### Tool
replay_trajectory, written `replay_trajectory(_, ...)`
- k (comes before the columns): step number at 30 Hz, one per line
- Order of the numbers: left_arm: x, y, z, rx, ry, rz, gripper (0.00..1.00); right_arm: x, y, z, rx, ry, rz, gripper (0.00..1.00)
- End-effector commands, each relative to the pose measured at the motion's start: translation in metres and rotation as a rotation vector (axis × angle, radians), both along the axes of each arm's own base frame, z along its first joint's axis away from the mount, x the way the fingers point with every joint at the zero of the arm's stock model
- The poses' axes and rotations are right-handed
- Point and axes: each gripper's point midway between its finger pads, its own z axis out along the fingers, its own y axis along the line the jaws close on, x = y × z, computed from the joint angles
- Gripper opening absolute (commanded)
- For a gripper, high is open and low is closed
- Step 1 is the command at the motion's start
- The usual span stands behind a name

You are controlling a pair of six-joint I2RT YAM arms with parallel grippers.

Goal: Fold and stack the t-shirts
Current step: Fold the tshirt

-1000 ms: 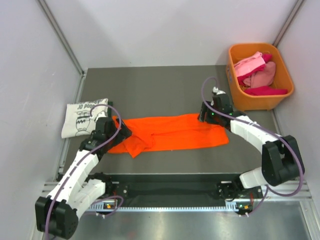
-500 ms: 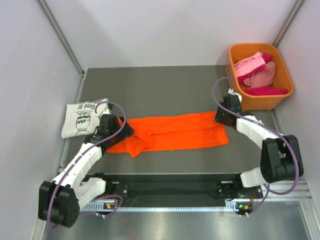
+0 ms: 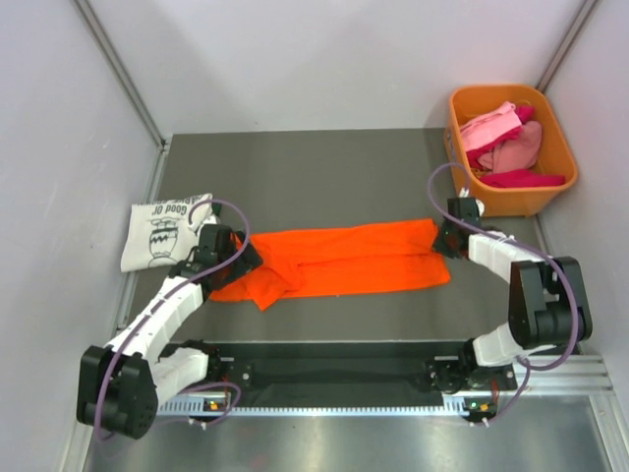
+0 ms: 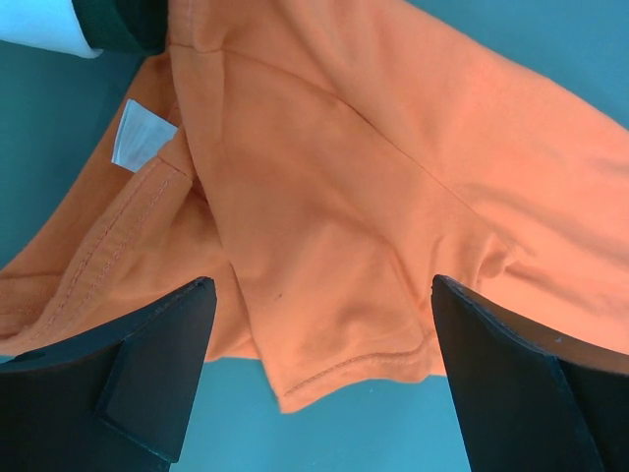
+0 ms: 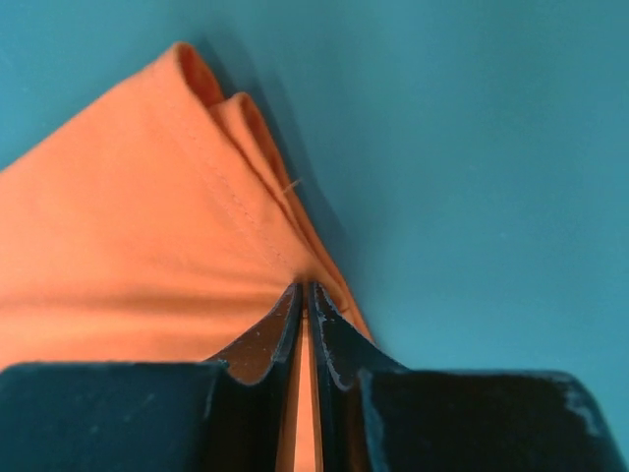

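Note:
Next, my left gripper lowers its open fingers around the orange cloth between collar and sleeve below it and closes them, since they already straddle it.
A bright orange t-shirt lies folded into a long band across the middle of the table. My right gripper is at its right end, shut on the orange cloth, which is pinched between the fingertips. My left gripper hovers over the shirt's left end, open wide, with a sleeve hem between its fingers but untouched. A folded white t-shirt with black print rests at the table's left edge. Pink, red and magenta t-shirts are heaped in the bin.
The orange plastic bin stands at the back right corner, close to my right arm. Grey walls close in the table on both sides. A metal rail runs along the near edge by the arm bases.
My right gripper has moved right along the shirt's top edge to its right corner and closed on the cloth. The left gripper has shifted slightly and stays open.

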Motion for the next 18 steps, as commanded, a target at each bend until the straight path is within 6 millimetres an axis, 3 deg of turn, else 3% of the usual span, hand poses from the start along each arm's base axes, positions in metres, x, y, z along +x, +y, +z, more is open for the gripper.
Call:
replay_trajectory(1,0.014,0.002,0.015,0.010,-0.055,0.021,0.96,-0.013,-0.023,-0.001,-0.066,0.017,-0.086,0.07)
replay_trajectory(11,0.018,-0.002,0.013,0.002,-0.046,0.002,0.97,-0.008,-0.029,0.026,-0.084,-0.072,-0.090,0.26)
replay_trajectory(15,0.015,-0.006,0.008,-0.013,-0.022,-0.018,0.97,-0.007,-0.031,0.037,-0.090,-0.118,-0.100,0.43)
replay_trajectory(18,0.011,-0.009,0.005,-0.027,-0.005,-0.021,0.97,-0.001,-0.024,0.054,-0.076,-0.185,-0.050,0.45)
